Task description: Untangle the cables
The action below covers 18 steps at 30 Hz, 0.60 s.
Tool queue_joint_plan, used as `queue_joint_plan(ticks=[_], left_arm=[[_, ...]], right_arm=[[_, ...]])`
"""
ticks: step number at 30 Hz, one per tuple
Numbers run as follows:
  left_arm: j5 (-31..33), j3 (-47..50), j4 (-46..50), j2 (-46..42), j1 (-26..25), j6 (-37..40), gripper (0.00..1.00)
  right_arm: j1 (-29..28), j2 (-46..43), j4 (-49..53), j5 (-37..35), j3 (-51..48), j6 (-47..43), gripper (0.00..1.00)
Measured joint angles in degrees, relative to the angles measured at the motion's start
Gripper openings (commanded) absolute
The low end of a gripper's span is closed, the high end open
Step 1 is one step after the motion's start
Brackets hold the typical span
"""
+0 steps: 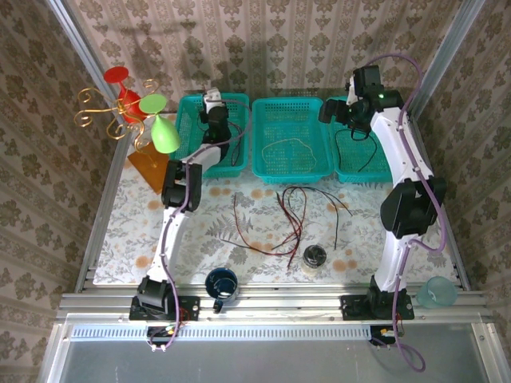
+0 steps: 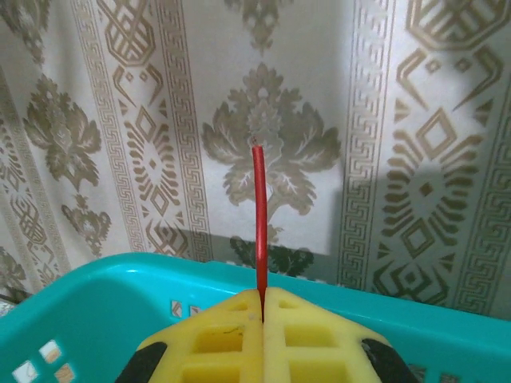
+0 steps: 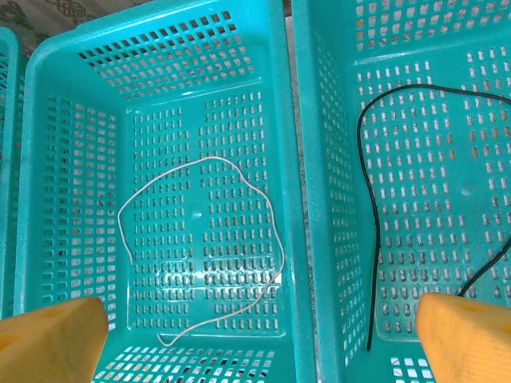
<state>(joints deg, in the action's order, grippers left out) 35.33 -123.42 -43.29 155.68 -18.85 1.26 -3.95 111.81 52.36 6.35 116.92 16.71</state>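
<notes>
The teal basket's bottom is below my left gripper, so the gripper should tip its outward-facing fingers down and lower them inside to let go of the thin red cable (image 2: 259, 215).
My left gripper (image 2: 263, 299) is shut on a thin red cable (image 2: 259, 215) whose end sticks straight up from the yellow pads. It hovers over the left teal basket (image 1: 192, 136). My right gripper (image 3: 259, 343) is open above the gap between the middle basket (image 3: 299, 199) and the right basket (image 3: 327, 159), with its yellow fingertips (image 3: 52, 339) far apart. A white cable (image 3: 279, 239) lies looped in the middle basket. A black cable (image 3: 374, 239) lies in the right basket. Several dark red and black cables (image 1: 291, 215) lie tangled on the table.
A gold stand with red and green glasses (image 1: 128, 112) rises at the back left beside an orange block (image 1: 150, 167). Along the front edge sit a dark blue mug (image 1: 221, 283), a small jar (image 1: 314, 256) and a pale blue cup (image 1: 437, 292).
</notes>
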Motion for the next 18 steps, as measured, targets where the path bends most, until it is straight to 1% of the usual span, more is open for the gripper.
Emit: queue_joint_plan(ticks=[4,10,13,18], left_arm=[[-0.1,4.5,3.4,-5.5,0.2,-3.1,0.0],[0.1,6.2,12.6,-10.9,-0.1,-5.6,0.0],[-0.3,6.1,18.3,-11.9,-0.7,-6.8,0.0],[-2.6,6.5,29.8,-12.0,-1.4,-11.8,0.0]], right_arm=[[0.0,-1.1,-0.9,0.2,-2.0,0.0,1.0],[0.0,-2.1,-2.6,0.4,-3.9,0.0,1.0],[0.0,-2.4,-3.1,0.6,-4.8,0.0,1.0],[0.0,-2.6,-3.5,1.0,-5.9,0.0,1.0]])
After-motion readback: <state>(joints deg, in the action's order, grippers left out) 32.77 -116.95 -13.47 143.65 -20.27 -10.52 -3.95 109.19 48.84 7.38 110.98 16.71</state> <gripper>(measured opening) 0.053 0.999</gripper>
